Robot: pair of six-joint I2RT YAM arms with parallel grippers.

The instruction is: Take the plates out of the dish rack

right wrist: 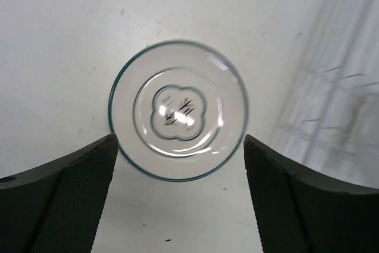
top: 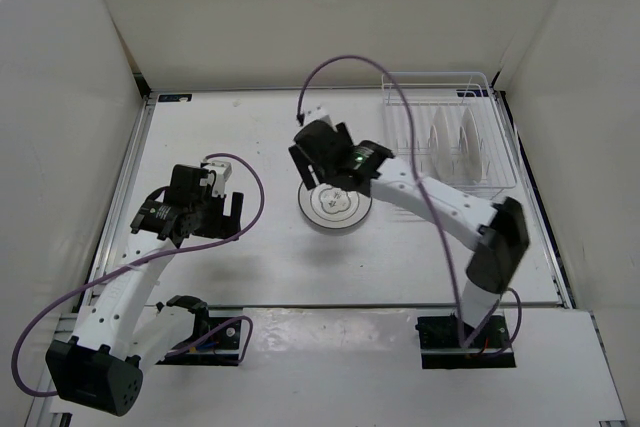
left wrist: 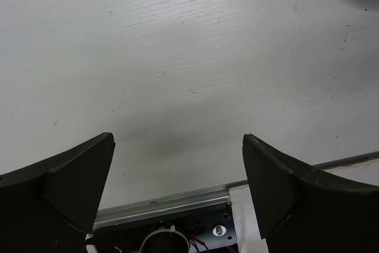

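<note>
I should swing my right gripper to the nearer upright plate's top edge (top: 440,114) next, as that plate stands in the rack, to the gripper's right in the top view.
A white plate (right wrist: 177,117) with a thin green rim and a flower-shaped centre lies flat on the table; in the top view this plate (top: 338,209) is at the middle. My right gripper (right wrist: 179,140) hovers high above it, open, with nothing between its fingers (right wrist: 77,199). From above, the right gripper (top: 322,165) sits over the plate's far edge. The dish rack (top: 480,97) stands at the back right with upright white plates (top: 445,135) in it. My left gripper (left wrist: 177,140) is open and empty over bare table at the left (top: 225,205).
The dish rack's wires (right wrist: 337,117) show blurred at the right of the right wrist view. A metal rail (left wrist: 177,202) runs along the table's near edge under the left gripper. White walls enclose the table on three sides.
</note>
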